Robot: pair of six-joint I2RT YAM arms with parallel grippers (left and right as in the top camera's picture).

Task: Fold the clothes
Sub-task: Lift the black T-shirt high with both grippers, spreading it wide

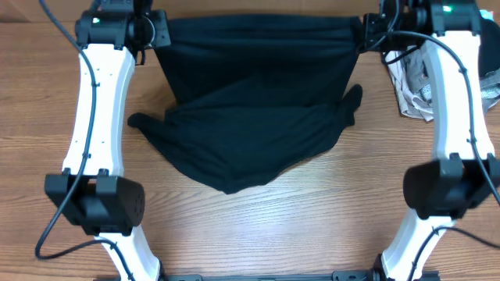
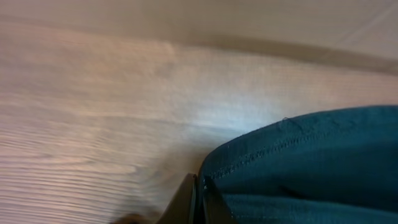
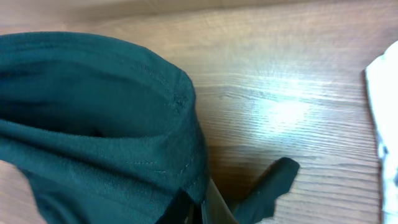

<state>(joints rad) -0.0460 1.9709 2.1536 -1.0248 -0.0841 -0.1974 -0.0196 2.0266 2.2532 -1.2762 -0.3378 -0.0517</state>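
My left gripper is to move up high, then down toward the far tabletop and release the shirt's far corner a little above it, because the shirt's near part is still bunched.
A dark teal shirt lies across the middle of the wooden table, its far edge lifted and stretched between my two grippers. My left gripper is shut on the shirt's far left corner; in the left wrist view the hem runs into the shut fingers. My right gripper is shut on the far right corner; the right wrist view shows the cloth pinched in the fingers, with a sleeve tip on the table below.
A pile of white and patterned clothes lies at the right edge of the table, its white edge showing in the right wrist view. Bare wooden tabletop lies in front of the shirt.
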